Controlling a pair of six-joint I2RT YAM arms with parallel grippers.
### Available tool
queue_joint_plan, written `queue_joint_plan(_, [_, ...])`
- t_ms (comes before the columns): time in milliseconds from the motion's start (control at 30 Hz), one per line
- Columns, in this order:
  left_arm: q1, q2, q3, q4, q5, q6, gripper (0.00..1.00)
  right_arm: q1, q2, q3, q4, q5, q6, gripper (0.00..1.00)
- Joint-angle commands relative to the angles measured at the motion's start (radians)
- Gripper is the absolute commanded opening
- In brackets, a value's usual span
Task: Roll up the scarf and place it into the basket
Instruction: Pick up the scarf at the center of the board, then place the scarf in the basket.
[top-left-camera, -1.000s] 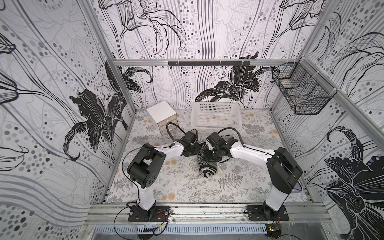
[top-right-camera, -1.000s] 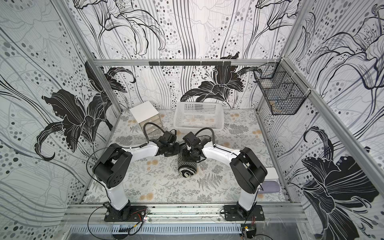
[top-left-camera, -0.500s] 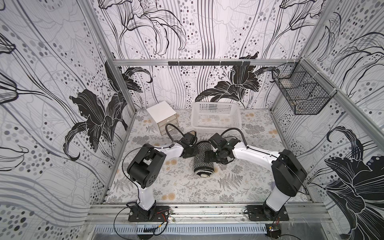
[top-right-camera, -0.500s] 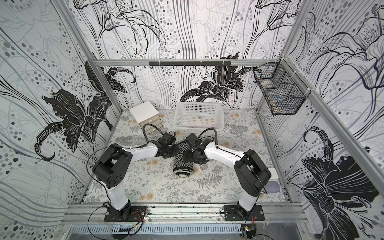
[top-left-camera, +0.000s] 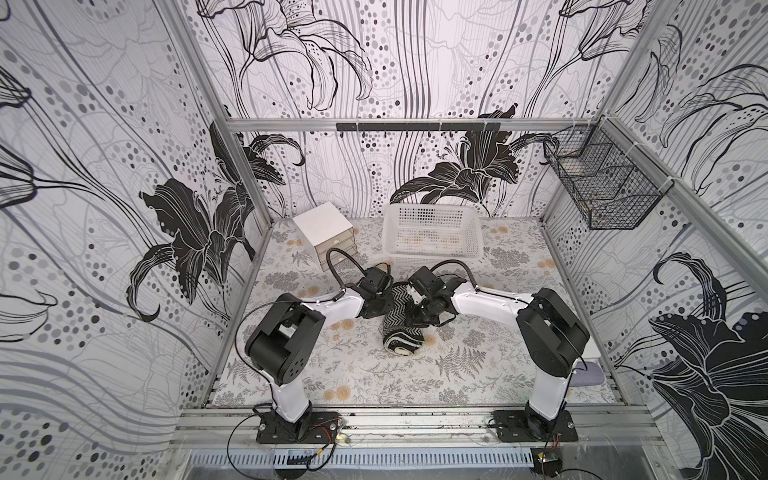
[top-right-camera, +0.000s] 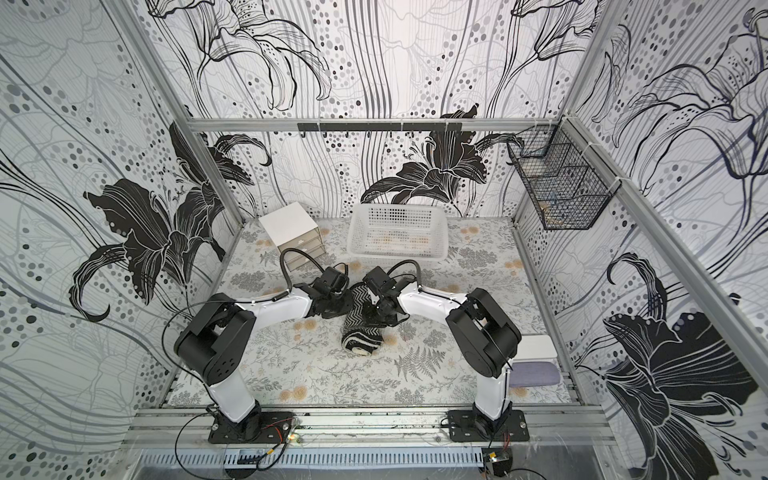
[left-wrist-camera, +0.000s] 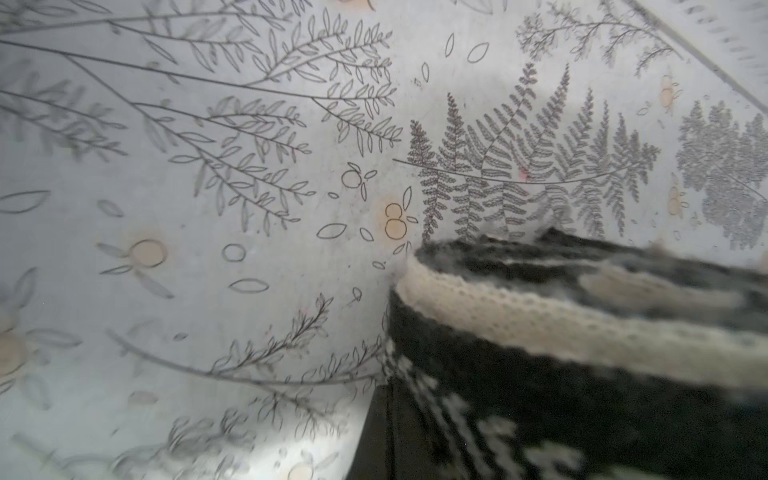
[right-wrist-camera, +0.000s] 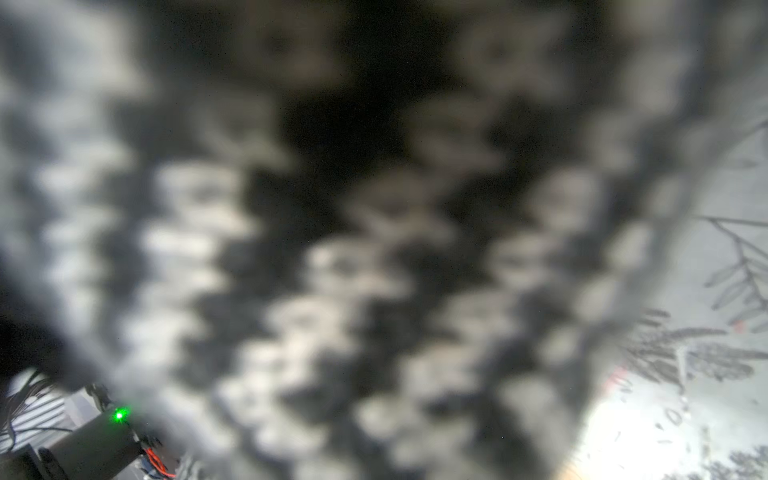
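The white basket (top-left-camera: 432, 230) stands outward of the gripper. Next, my right gripper raises the roll, carries it outward and down into the basket and releases it.
The scarf (top-left-camera: 401, 328) (top-right-camera: 360, 328) lies rolled into a thick roll on the floral table mat, its zigzag side up and a cream edge at its near end. My left gripper (top-left-camera: 384, 305) (top-right-camera: 343, 305) is at the roll's far left side. In the left wrist view one dark finger (left-wrist-camera: 374, 436) presses the scarf (left-wrist-camera: 582, 374) cloth. My right gripper (top-left-camera: 415, 318) (top-right-camera: 376, 316) sits against the roll's right side. The blurred scarf (right-wrist-camera: 332, 249) fills the right wrist view and hides the right jaws. The white basket (top-left-camera: 432, 230) (top-right-camera: 399, 232) stands behind the roll.
A small white drawer box (top-left-camera: 326, 232) stands left of the basket. A black wire basket (top-left-camera: 602, 191) hangs on the right wall. A lilac-grey pad (top-right-camera: 534, 374) and a white box (top-right-camera: 536, 353) lie by the right arm's base.
The right gripper has pushed in against the roll's right side. The roll has turned a little, its near end shifted left, with more zigzag showing at the far end. The left arm barely moved.
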Motion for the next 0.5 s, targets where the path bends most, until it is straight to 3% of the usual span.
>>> queue_joint_plan(0, [0.021, -0.175, 0.012, -0.110, -0.039, 0.021, 0.36, -0.008, -0.087, 0.085, -0.104, 0.000, -0.088, 0.00])
queue_joint_plan(33, [0.033, -0.227, 0.016, -0.147, -0.054, 0.032, 0.48, -0.016, -0.110, 0.128, -0.145, 0.003, -0.108, 0.00])
queue_joint_plan(133, [0.073, -0.337, 0.042, -0.250, -0.088, 0.059, 0.62, -0.088, -0.131, 0.268, -0.232, -0.020, -0.160, 0.00])
queue_joint_plan(300, [0.118, -0.407, 0.074, -0.325, -0.103, 0.081, 0.63, -0.280, 0.022, 0.655, -0.366, -0.104, -0.254, 0.00])
queue_joint_plan(467, [0.128, -0.392, 0.066, -0.333, -0.105, 0.072, 0.63, -0.406, 0.341, 1.197, -0.567, -0.135, -0.301, 0.00])
